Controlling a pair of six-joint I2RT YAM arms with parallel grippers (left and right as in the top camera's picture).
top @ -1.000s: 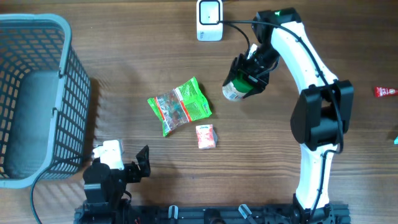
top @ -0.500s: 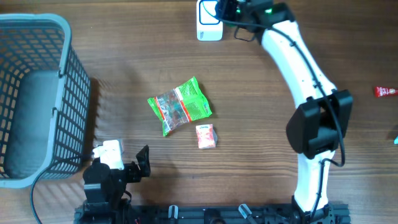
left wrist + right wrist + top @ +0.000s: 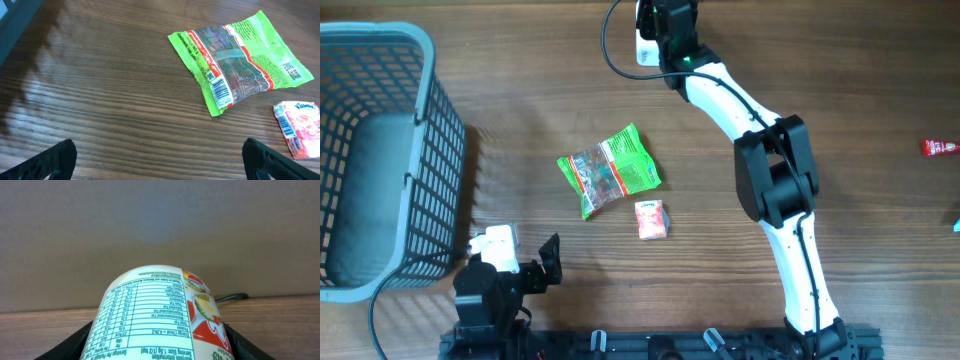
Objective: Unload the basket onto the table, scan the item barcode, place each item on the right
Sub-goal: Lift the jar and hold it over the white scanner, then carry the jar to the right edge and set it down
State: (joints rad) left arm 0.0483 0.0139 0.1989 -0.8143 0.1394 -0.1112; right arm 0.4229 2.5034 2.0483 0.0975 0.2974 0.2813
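Note:
I will swing my right gripper to the right in the overhead view to the table edge by the red packet, clear of the scanner point(image 3: 643, 42), and release there.
My right gripper point(image 3: 160, 352) is shut on a white tub point(image 3: 160, 312) with a nutrition table and a red and green fruit picture; its barcode does not show. Black fingers point(image 3: 80, 342) press on both sides of the tub. From overhead, the right gripper point(image 3: 672, 22) reaches to the table's far edge and covers most of the white scanner point(image 3: 643, 42), with the tub hidden under it. My left gripper point(image 3: 548, 262) rests at the near left, open, and in its own view the left gripper point(image 3: 160, 165) has only bare wood between its fingers.
A green snack pouch point(image 3: 610, 170) and a small pink tissue pack point(image 3: 651, 219) lie mid-table; both show in the left wrist view, pouch point(image 3: 240, 60) and pack point(image 3: 300, 127). A grey basket point(image 3: 442, 150) stands at the left. A red packet point(image 3: 940, 148) lies at the right edge.
The right arm has swung the tub from the table's middle right up to the far edge, over the scanner. The left arm has not moved.

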